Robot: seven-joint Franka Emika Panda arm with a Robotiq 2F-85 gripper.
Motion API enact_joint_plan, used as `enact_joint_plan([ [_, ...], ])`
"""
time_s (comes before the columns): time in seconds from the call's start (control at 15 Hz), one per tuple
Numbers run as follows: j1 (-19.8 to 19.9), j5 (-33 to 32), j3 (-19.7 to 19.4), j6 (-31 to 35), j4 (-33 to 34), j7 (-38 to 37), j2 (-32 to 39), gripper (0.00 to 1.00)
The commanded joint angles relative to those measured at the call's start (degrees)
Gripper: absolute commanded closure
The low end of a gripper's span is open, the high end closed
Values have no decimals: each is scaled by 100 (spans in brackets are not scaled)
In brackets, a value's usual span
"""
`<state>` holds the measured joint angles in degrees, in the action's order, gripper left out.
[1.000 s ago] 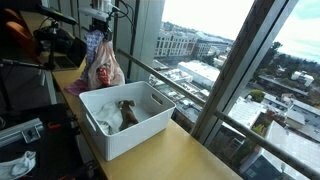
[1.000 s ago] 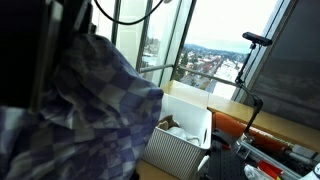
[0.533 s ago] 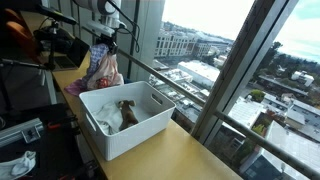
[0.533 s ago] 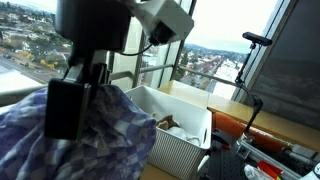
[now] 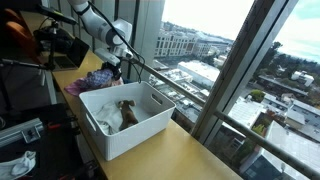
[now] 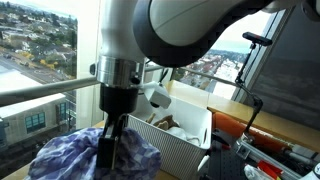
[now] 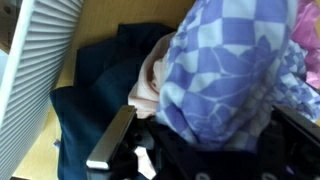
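Note:
I should next lower the checkered cloth onto the clothes pile with the navy garment (image 7: 95,95) and open my gripper to release it.
My gripper (image 6: 108,152) is shut on a blue-and-white checkered cloth (image 6: 65,160), which bunches around its fingers. In the wrist view the same checkered cloth (image 7: 230,70) fills the space at the gripper (image 7: 200,135) and hides the fingertips; one dark finger (image 7: 112,140) shows at the left. Under it lie a dark navy garment (image 7: 95,95) and a pale pink piece (image 7: 150,85). In an exterior view the gripper (image 5: 108,68) is down at the clothes pile (image 5: 85,82), just behind the white bin (image 5: 135,140).
The white slatted bin (image 6: 182,155) holds a brown item (image 5: 127,112) and a white cloth. A magenta cloth (image 7: 308,25) lies at the pile's edge. The wooden counter (image 5: 170,158) runs along a railing (image 5: 165,85) and tall windows. Dark equipment stands behind the pile.
The arm has come down from high above the counter, carrying the checkered cloth down onto the clothes pile behind the bin. The jaws have stayed shut on it.

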<state>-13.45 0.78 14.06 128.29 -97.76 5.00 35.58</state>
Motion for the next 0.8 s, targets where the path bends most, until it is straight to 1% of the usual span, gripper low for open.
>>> enact_joint_plan([
  [0.0,17,170,-4,105,49,82,221,100],
  [0.07,17,180,-5,97,63,80,281,96],
  [0.13,12,189,-7,67,87,70,323,74],
  [0.27,16,200,-3,39,101,67,352,68],
  [0.6,51,198,-5,3,32,59,82,33],
  [0.73,89,179,-31,-18,-34,59,-132,19],
])
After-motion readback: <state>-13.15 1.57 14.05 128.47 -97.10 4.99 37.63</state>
